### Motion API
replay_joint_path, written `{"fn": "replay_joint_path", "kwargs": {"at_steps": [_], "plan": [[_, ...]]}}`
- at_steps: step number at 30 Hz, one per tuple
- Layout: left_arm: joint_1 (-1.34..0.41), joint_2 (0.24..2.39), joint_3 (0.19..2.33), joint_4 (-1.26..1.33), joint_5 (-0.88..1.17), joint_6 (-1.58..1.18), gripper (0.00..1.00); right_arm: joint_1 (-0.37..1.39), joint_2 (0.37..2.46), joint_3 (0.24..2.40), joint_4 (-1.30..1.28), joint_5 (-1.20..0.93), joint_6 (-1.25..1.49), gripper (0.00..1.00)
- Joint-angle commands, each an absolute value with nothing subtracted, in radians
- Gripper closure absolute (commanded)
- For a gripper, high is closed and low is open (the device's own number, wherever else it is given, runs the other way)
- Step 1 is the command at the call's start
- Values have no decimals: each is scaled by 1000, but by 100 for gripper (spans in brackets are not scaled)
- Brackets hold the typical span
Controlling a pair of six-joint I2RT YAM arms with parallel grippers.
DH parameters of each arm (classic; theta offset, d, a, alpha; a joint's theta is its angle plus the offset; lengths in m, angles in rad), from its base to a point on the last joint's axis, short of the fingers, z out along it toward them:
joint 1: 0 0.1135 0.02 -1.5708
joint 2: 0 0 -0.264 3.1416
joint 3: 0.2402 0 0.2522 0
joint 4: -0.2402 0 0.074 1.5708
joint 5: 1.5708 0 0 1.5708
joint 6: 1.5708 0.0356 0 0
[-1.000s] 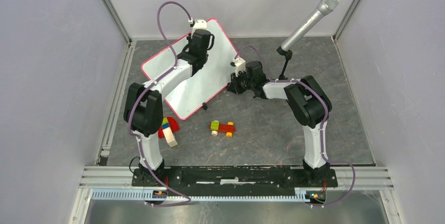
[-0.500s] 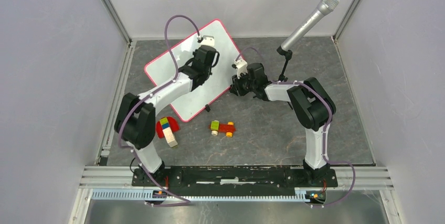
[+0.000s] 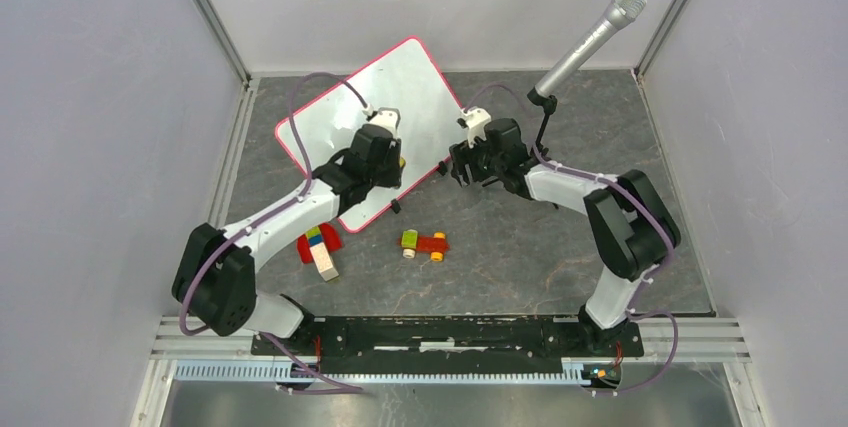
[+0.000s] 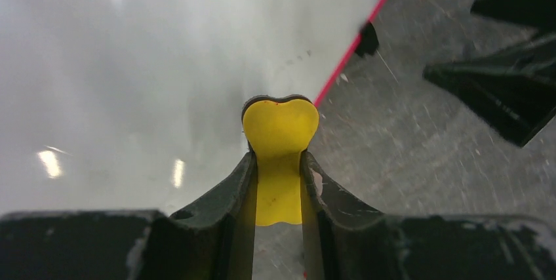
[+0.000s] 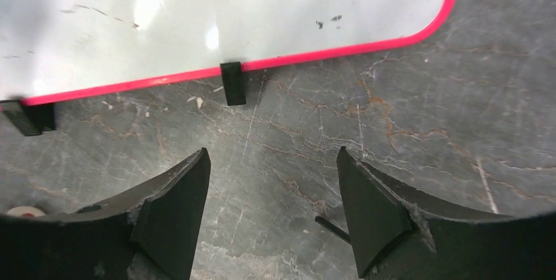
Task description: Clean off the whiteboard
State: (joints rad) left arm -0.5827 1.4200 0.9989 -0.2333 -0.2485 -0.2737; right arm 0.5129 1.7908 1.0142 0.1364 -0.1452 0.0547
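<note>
My left gripper moves the eraser back across the whiteboard's pink-red rim (image 5: 315,61) next, down onto the bare floor between the toy car and microphone stand, and releases it.
The whiteboard (image 3: 405,82) lies tilted on the grey floor, white with a pink-red rim (image 5: 315,61) and black clip feet (image 5: 233,83). A few small dark specks (image 5: 321,23) show on it near that rim. My left gripper (image 3: 388,162) hangs over the board's near right part, shut on a yellow eraser (image 4: 280,129) that sticks out past the fingertips close to the rim (image 4: 357,39). My right gripper (image 5: 272,181) stands open over bare floor just off the board's right edge, with nothing between its fingers (image 5: 177,195). In the top view the right gripper (image 3: 457,165) is beside the board.
A microphone (image 3: 590,39) on a small black stand rises at the back right. A toy car (image 3: 425,243) and coloured blocks (image 3: 320,247) lie in front of the board. Walls close in the left, right and back.
My left arm has drawn the eraser from the board's far corner back to its near right edge. The right gripper has opened and lifted slightly off the board's edge.
</note>
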Motion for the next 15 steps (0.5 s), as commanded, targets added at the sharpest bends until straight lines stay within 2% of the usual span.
{"fn": "replay_joint_path", "kwargs": {"at_steps": [1,6,9,15], "plan": [[-636,1387,937,-167,-105,-375,82,553,1658,993,86,-72,61,23],[-723,1411,904,-74,-85,-429,81,635,1387,845,13,37,96,21],[-792,1461,903,-14,-79,-465,80,659,1109,709,-29,61,103,18],[-887,1589,945,81,-71,-514,73,661,716,607,-192,76,53,11]]}}
